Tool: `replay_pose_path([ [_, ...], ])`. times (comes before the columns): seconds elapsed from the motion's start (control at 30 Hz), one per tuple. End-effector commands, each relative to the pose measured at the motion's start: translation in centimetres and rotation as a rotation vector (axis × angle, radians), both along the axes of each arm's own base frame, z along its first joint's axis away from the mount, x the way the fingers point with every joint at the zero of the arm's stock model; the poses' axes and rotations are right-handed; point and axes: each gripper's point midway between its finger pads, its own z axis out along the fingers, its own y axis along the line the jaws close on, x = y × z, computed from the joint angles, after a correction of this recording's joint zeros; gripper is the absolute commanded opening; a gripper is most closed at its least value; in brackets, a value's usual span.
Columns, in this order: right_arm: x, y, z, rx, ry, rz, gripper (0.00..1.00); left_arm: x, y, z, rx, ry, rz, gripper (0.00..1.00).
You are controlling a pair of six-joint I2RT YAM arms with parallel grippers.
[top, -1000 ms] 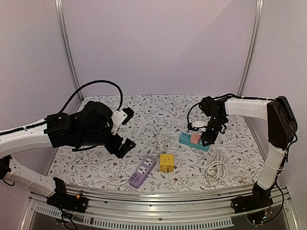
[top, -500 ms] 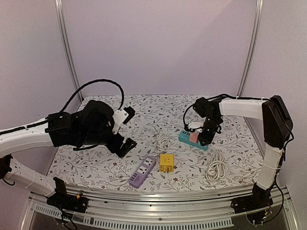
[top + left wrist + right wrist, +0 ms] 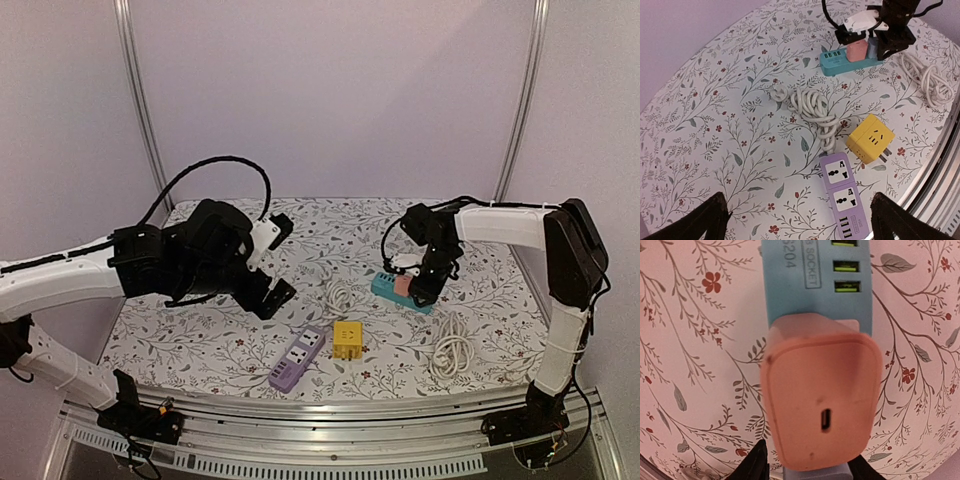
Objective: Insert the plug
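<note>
I will next move my left gripper to the right in the top view and down over the yellow cube adaptor (image 3: 347, 337) (image 3: 870, 138). The adaptor's pins are bare, so it is still unplugged.
A teal power strip (image 3: 384, 287) lies at the right of the table, also in the left wrist view (image 3: 837, 63) and the right wrist view (image 3: 790, 285). A pink plug (image 3: 822, 390) stands plugged into it (image 3: 404, 288). Right beside it is a blue-grey plug (image 3: 872, 47). My right gripper (image 3: 422, 284) is down on the strip and opening around the blue-grey plug (image 3: 815, 474), with a black finger on either side. My left gripper (image 3: 276, 265) hangs open and empty above the table's middle left (image 3: 797, 205).
A purple power strip (image 3: 298, 358) and a yellow cube adaptor (image 3: 347, 339) lie near the front edge. A coiled white cord with a plug (image 3: 340, 295) lies between them and the teal strip. Another white cord coil (image 3: 452, 350) lies at the front right. Metal rails run along the front.
My left arm has moved slightly to the right and back, with the gripper still open. My right gripper has shifted slightly left along the teal strip.
</note>
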Motion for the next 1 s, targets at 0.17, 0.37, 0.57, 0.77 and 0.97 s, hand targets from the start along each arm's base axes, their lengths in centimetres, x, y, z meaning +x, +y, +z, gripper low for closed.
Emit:
replay_pose_path([
  [0.17,0.7,0.9,4.6,0.072,-0.093,-0.049,0.91,2.5,-1.1,2.4,-0.077,-0.003,0.092,0.99],
  [0.37,0.7,0.5,9.1,0.115,-0.17,-0.081,0.97,1.9,-2.4,1.2,-0.046,0.119,0.025,1.0],
  [0.57,0.1,-1.0,13.6,0.183,-0.288,-0.229,0.99,1.9,-4.6,-2.4,0.006,0.27,0.07,0.97],
  [0.77,-0.9,-3.2,17.4,0.301,-0.396,-0.53,0.99,1.9,-7.5,-5.4,0.015,0.428,0.179,0.93],
  [0.97,-2.9,-4.4,17.4,0.338,-0.331,-0.759,0.99,0.6,-11.0,-8.4,0.07,0.538,0.206,0.92],
])
